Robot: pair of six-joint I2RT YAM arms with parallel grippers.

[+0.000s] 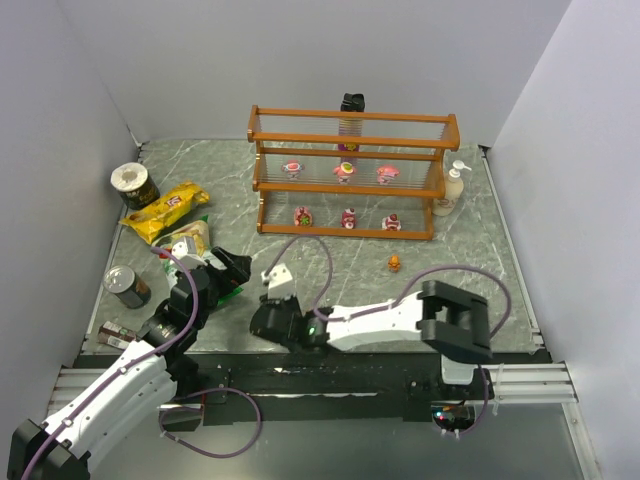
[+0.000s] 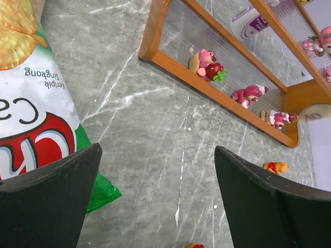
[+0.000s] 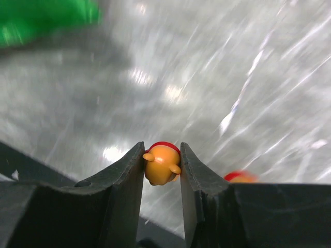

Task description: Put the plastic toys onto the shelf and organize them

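Observation:
My right gripper holds the orange toy and needs to lift up and outward, over the shelf's top level, a little to the right of its middle, and let go of the toy there, because that level is bare.
My right gripper (image 3: 161, 155) is shut on a small orange toy (image 3: 161, 164) with a red patch, held just above the marble table. A second orange toy (image 3: 239, 177) shows blurred beside the right finger. From above, the right gripper (image 1: 262, 320) is low near the front centre. A lone orange toy (image 1: 395, 263) lies in front of the shelf (image 1: 350, 114). Several pink toys (image 1: 344, 171) stand on the shelf's middle and bottom tiers. My left gripper (image 2: 158, 150) hangs open over bare table, beside a chip bag (image 2: 36, 129). The left wrist view shows the shelf (image 2: 186, 77) and pink toys (image 2: 207, 62).
Chip bags (image 1: 165, 210) and cans (image 1: 133, 183) (image 1: 127, 285) crowd the left side. A soap bottle (image 1: 452, 190) stands at the shelf's right end. A black object (image 1: 352, 103) sits behind the shelf. Walls close in the table on three sides.

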